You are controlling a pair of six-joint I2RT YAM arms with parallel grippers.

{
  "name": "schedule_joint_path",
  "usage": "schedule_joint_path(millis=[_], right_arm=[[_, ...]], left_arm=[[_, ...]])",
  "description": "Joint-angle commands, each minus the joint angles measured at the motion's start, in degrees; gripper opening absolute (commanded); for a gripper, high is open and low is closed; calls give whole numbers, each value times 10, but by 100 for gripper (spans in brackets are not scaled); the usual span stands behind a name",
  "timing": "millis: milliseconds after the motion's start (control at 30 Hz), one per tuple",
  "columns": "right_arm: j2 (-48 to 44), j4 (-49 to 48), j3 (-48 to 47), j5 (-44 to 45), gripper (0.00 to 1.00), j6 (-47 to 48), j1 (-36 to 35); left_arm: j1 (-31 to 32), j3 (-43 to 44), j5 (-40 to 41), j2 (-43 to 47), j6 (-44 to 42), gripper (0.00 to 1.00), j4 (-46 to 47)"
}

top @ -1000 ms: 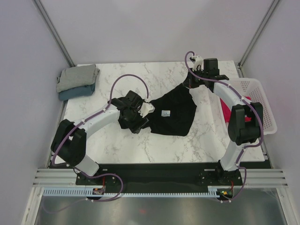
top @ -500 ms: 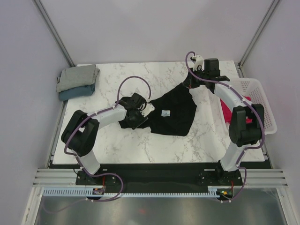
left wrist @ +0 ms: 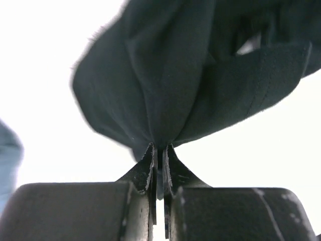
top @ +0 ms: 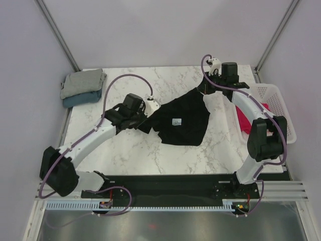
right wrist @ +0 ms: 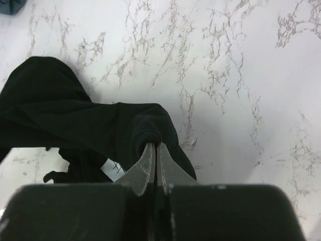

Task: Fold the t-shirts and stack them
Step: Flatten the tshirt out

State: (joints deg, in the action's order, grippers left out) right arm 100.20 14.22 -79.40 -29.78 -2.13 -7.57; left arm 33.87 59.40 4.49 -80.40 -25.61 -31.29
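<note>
The edge my left gripper holds is bunched up, so my left gripper will lift it to the left in the overhead view next, then open over bare marble.
The black t-shirt (top: 186, 116) with a small white tag (top: 176, 121) hangs stretched between both grippers over the middle of the marble table (top: 150, 155). My left gripper (top: 145, 119) is shut on the shirt's left edge; in the left wrist view the cloth (left wrist: 175, 75) bunches out of the closed tips of that gripper (left wrist: 159, 148). My right gripper (top: 202, 89) is shut on the shirt's far right corner. The right wrist view shows that gripper (right wrist: 155, 145) pinching a fold of the black cloth (right wrist: 75, 115), with the tag (right wrist: 111, 167) below it.
A folded grey t-shirt (top: 83, 81) lies on a folded dusty blue one (top: 79, 99) at the back left corner. A white mesh basket (top: 275, 98) at the right edge holds a pink-red t-shirt (top: 244, 119). Walls close in both sides.
My left gripper has closed on the black shirt's left edge and drawn it left and up, its elbow swinging out to the left. The right gripper kept its grip and barely moved.
</note>
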Motion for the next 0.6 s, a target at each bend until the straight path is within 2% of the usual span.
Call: schedule_joint_path(millis=[0,133,167,267,333,433,567], right_arm=[[-68,-18,-4,-22,0,-16,3],[-136,0,-6,-83,0,-18,3],[-151,8,-6,-117,0,-18,3],[-214,26,-23,-184,0,-18,3],[-220,63,-74,-239,0,-19,4],[-231,64,-108,-301,0,-61,4],[-250,41,-128,-348,0,-129,4]], left_arm=[[1,29,4,93,-58,2,-38],[1,87,-68,176,-81,2,-145],[-7,116,-83,183,-81,2,-145],[-19,165,-83,201,-81,2,-145],[-19,199,-96,209,-119,4,-221],[-19,264,-101,208,-148,5,-247],[-18,331,-152,214,-196,7,-293]])
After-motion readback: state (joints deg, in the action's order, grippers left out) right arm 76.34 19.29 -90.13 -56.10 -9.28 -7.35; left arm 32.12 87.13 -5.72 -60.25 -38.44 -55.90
